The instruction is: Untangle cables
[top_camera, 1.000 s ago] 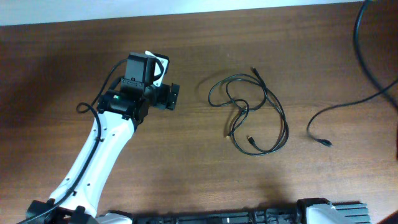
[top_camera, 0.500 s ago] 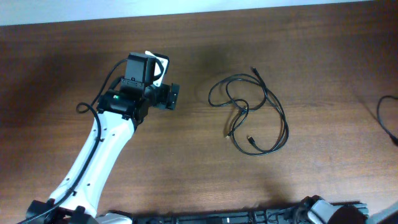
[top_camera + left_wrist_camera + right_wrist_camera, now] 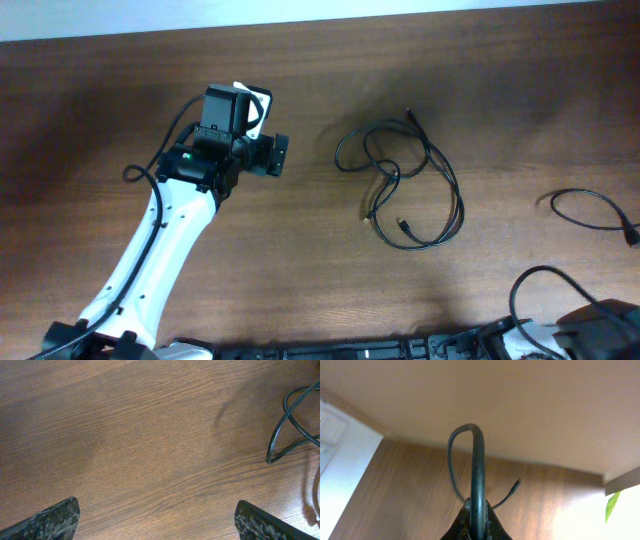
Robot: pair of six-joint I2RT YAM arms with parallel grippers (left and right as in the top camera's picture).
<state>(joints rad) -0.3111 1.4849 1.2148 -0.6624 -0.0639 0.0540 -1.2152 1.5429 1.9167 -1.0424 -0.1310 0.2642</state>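
The held cable is already clear of the loops at the middle of the table, so my right gripper should next lower toward the bare wood below and let go of the cable.
The cables lie in loose black loops with small plug ends at the table's middle. My left gripper hovers to their left, open; in the left wrist view its fingertips stand wide apart over bare wood, and a cable loop shows at the right edge. Another black cable lies apart near the right edge and arcs down to the front right corner. My right gripper is shut on this cable, which rises from the jaws in a tight loop.
The brown wooden table runs under everything. My white left arm slants from the front left. Part of my right arm shows at the front right corner, beside a black rail along the front edge.
The separate cable at the right has been dragged from the far right toward the front right corner, and the right arm has come into view there. The left arm and the central loops have not moved.
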